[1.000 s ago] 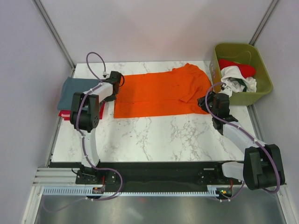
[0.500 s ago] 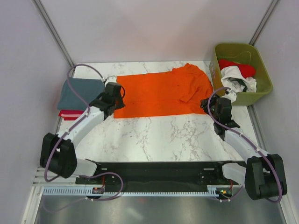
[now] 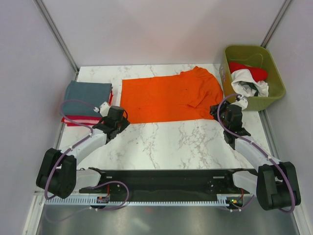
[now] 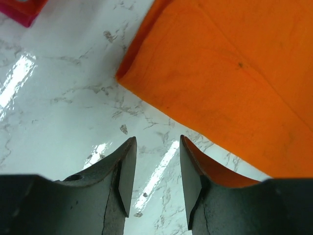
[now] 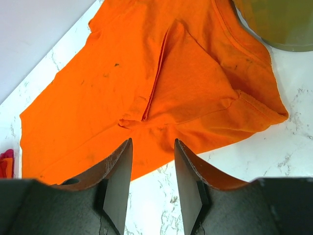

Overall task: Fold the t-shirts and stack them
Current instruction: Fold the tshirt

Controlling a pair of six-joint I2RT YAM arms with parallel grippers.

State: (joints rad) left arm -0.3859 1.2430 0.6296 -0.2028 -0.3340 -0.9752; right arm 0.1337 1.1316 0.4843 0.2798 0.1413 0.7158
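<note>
The left gripper's open fingers are above bare marble, so the left gripper will next go down, turn onto the orange t-shirt's near corner (image 4: 124, 79) by the red t-shirts and close.
A bright orange t-shirt (image 3: 168, 95) lies flat at the back middle of the table, folded lengthwise, with a sleeve turned in on its right part (image 5: 195, 83). My left gripper (image 3: 119, 119) (image 4: 156, 142) hovers open just off the shirt's near-left corner (image 4: 146, 73), over bare marble with nothing between its fingers. My right gripper (image 3: 218, 109) (image 5: 152, 142) is open over the shirt's near-right hem, empty too. A folded grey-blue t-shirt (image 3: 88, 92) rests on folded red t-shirts (image 3: 73, 120) at the left edge.
An olive-green bin (image 3: 274, 73) stands at the back right, holding a red tee (image 3: 250, 71) and a white tee with dark print (image 3: 249, 87). Its rim (image 5: 279, 29) shows in the right wrist view. White walls close in the table on three sides.
My left gripper has opened, left the folded stack and moved right toward the orange shirt's near-left corner. The right gripper has hardly moved, only opening slightly.
</note>
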